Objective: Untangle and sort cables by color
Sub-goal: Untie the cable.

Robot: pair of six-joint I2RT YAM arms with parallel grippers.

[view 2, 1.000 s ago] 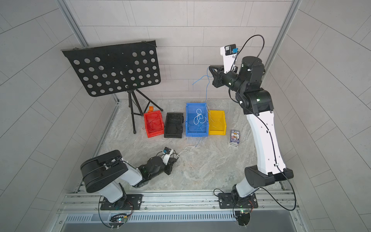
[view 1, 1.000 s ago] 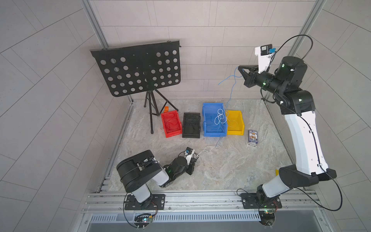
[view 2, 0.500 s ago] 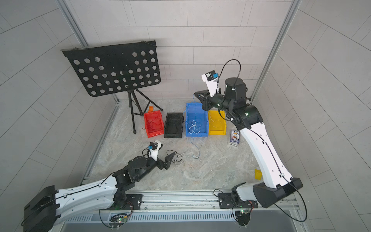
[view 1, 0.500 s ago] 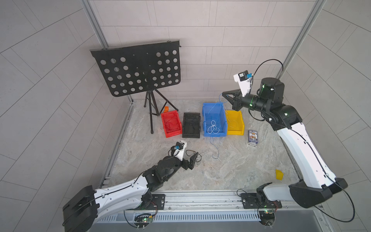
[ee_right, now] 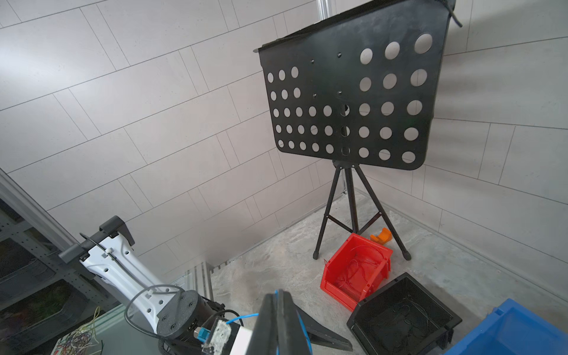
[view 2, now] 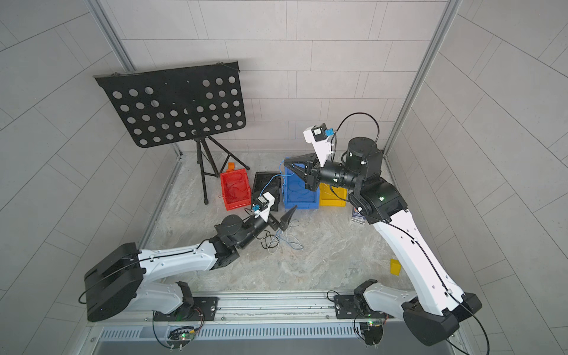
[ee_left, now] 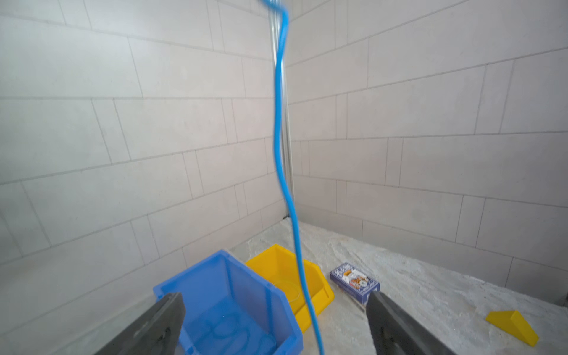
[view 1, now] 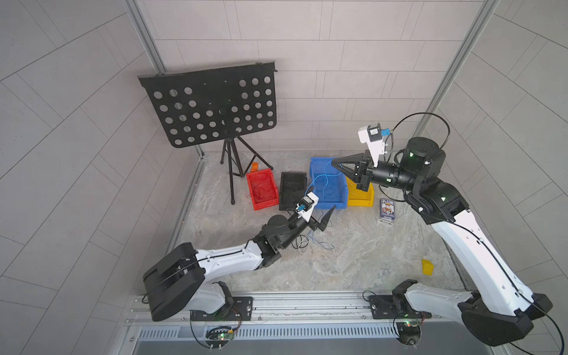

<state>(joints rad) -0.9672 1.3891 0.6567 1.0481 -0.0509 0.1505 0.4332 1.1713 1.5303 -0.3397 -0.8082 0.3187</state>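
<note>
My right gripper should next move outward and down over the blue bin (ee_right: pixel 523 337) to let go of the blue cable (ee_right: pixel 302 325), because that bin is outward and below it.
My right gripper (view 1: pixel 333 160) (view 2: pixel 284 161) hangs high up in front of the blue bin (view 1: pixel 316 201), shut on a thin blue cable (view 2: pixel 272 177) (ee_right: pixel 302 325) pinched between its fingers. The cable droops toward my left gripper (view 1: pixel 322 220) (view 2: pixel 281 218), which stands open in front of the bins. In the left wrist view the blue cable (ee_left: pixel 287 190) hangs loose between the wide-apart fingers (ee_left: pixel 159 322), touching neither. A small tangle of white, blue and black cables (view 1: pixel 313 242) (view 2: pixel 279 241) lies on the table under the left wrist. Blue coils (ee_left: pixel 221 332) lie in the blue bin.
Red bin (view 1: pixel 261 190) with red wires, black bin (view 1: pixel 292 190) and yellow bin (view 1: pixel 359 193) flank the blue one. A card box (view 1: pixel 387 210), a yellow wedge (view 1: pixel 427 266) and an orange piece (view 1: pixel 254 166) lie on the table. A music stand (view 1: pixel 212 107) rises at the back left.
My left gripper opened and its arm stretched out toward the bins. The right arm came away from the back wall to high over the blue bin, still holding the blue cable.
</note>
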